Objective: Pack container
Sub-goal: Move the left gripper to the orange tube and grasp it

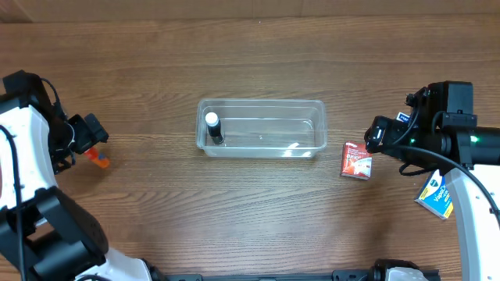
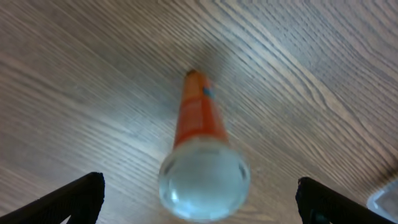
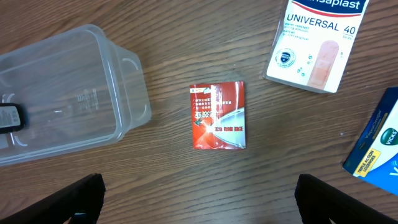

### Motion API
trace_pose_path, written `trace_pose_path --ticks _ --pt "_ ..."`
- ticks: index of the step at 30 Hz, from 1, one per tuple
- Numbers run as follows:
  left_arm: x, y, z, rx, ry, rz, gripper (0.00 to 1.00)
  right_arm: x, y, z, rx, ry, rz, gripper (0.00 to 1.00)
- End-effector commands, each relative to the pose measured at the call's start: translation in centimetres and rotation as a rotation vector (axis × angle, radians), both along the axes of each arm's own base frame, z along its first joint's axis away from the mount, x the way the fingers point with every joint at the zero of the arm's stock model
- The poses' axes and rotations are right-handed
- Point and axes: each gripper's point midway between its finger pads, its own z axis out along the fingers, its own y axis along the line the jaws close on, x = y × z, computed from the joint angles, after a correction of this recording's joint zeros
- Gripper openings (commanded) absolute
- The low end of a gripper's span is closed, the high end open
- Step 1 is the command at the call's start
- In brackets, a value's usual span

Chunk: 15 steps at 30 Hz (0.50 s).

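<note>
The sides of the orange tube's white cap are already between my left gripper's fingers, so my left gripper should stay near this height and close on them.
The clear plastic container (image 1: 262, 127) sits mid-table with a black bottle with a white cap (image 1: 213, 128) inside at its left end; it also shows in the right wrist view (image 3: 62, 93). An orange tube with a white cap (image 2: 199, 137) stands on the table directly under my open left gripper (image 2: 199, 202), which shows at the left in the overhead view (image 1: 92, 134), over the tube (image 1: 100, 159). A red packet (image 1: 356, 160) lies right of the container, just ahead of my open, empty right gripper (image 3: 199, 202), which hovers above it (image 1: 381, 140).
A white plaster box (image 3: 314, 40) and a blue and yellow box (image 3: 379, 146) lie to the right of the red packet (image 3: 217, 116). The blue and yellow box also shows near the right edge overhead (image 1: 435, 193).
</note>
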Motion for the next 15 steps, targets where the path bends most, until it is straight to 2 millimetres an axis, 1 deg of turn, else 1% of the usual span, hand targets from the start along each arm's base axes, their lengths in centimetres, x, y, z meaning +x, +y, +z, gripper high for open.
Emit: trace_pose_path --ticks 1,3,7,10,11,12,15 --pt "1.11 0.56 -0.34 0.011 -0.039 -0.015 0.95 0.46 -0.03 1.04 0.004 -0.033 -0.002 1.00" --pt "1.64 0.84 -0.35 0.022 -0.059 -0.015 0.88 0.46 -0.03 1.04 0.004 -0.033 -0.002 1.00" --pt "1.78 0.91 -0.36 0.024 -0.064 -0.015 0.71 0.47 -0.03 1.05 0.004 -0.033 -0.002 1.00" --pt "1.54 0.78 -0.40 0.019 -0.054 -0.015 0.68 0.47 -0.03 1.05 0.004 -0.033 -0.002 1.00" --pt "1.41 0.72 -0.42 0.016 -0.049 -0.015 0.66 0.47 -0.03 1.05 0.004 -0.033 -0.002 1.00" --pt "1.28 0.65 -0.44 0.013 -0.043 -0.015 0.62 0.47 -0.03 1.05 0.004 -0.033 -0.002 1.00" --pt "1.06 0.52 -0.47 0.008 -0.034 -0.015 0.59 0.47 -0.03 1.05 0.004 -0.033 -0.002 1.00"
